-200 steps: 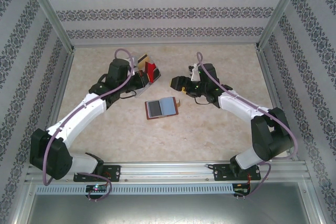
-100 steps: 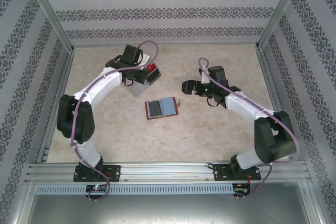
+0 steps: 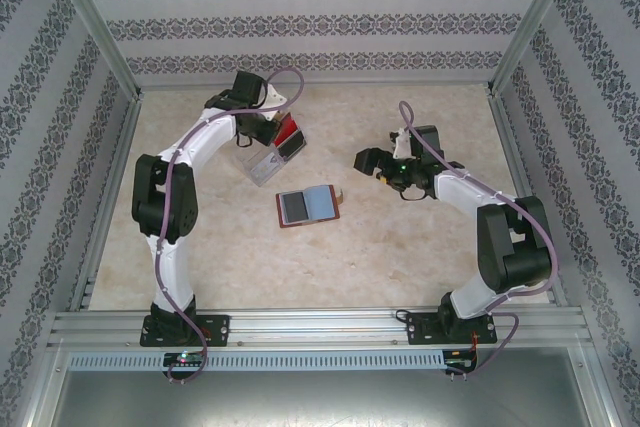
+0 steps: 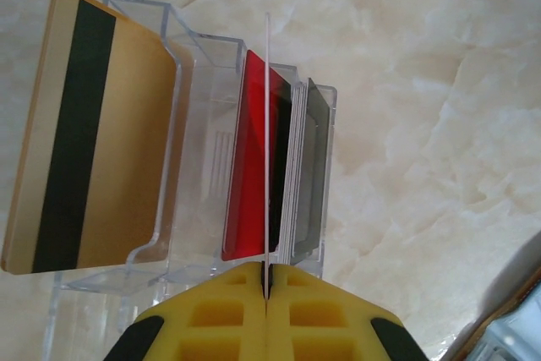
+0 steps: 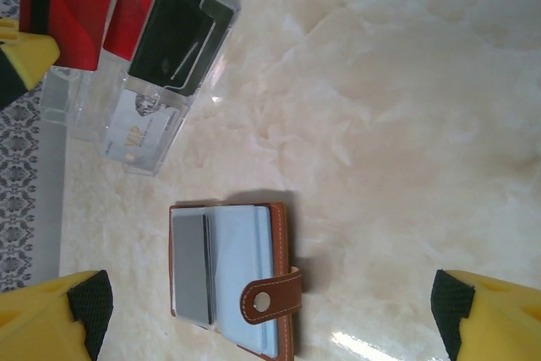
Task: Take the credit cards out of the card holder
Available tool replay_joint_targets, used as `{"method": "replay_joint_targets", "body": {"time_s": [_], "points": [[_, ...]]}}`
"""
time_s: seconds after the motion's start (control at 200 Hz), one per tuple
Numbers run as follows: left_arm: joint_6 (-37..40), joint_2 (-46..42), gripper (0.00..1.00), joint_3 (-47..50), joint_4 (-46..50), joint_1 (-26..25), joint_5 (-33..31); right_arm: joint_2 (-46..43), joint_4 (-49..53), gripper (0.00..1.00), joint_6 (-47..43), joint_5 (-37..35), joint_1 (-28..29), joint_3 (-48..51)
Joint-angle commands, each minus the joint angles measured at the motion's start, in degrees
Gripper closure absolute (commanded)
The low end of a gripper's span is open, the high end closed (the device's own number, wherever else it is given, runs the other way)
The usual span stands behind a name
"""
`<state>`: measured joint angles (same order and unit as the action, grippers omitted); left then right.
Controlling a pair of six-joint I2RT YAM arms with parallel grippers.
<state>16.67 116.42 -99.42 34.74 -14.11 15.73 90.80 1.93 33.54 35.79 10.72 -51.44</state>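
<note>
Next, my left gripper brings the red card down into the acrylic stand beside the second red card to release it, since its edge hangs over that slot.
The brown leather card holder (image 3: pixel 308 206) lies open mid-table, a grey card (image 5: pixel 193 268) in one of its sleeves. My left gripper (image 3: pixel 275 132) is shut on a red card (image 3: pixel 287 131) with a black stripe. In the left wrist view this card (image 4: pixel 267 124) is a thin edge running from the gripper (image 4: pixel 266 281) over a clear acrylic stand (image 4: pixel 203 65). Whether it sits in a slot I cannot tell. My right gripper (image 3: pixel 365 160) hangs wide open to the right of the card holder (image 5: pixel 232 276), holding nothing.
The acrylic stand (image 3: pixel 262 165) stands left of the card holder and holds a gold card (image 4: pixel 93 133), a second red card (image 5: pixel 139 6) and dark cards (image 5: pixel 173 35). Patterned walls with metal posts close in the table. Bare marble lies to the right and front.
The left arm's elbow has swung up and back while its gripper stayed at the stand with the card. The right gripper has stayed open and drawn back to the right.
</note>
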Motion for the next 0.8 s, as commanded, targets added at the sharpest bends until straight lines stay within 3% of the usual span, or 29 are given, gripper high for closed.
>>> {"method": "replay_joint_targets", "body": {"time_s": [0.0,0.305,0.794], "points": [[4.1,0.9,1.00,-2.7,2.1,0.5,1.7,0.9,-0.4,0.02,0.9,2.7,-0.1,-2.1],[6.9,6.8,1.00,-10.3,6.8,0.4,3.9,1.8,0.7,0.02,1.1,2.7,-0.3,-3.3],[7.5,8.6,1.00,-9.4,7.1,0.0,-1.5,1.6,1.6,0.02,0.4,2.5,-0.3,-3.7]]}}
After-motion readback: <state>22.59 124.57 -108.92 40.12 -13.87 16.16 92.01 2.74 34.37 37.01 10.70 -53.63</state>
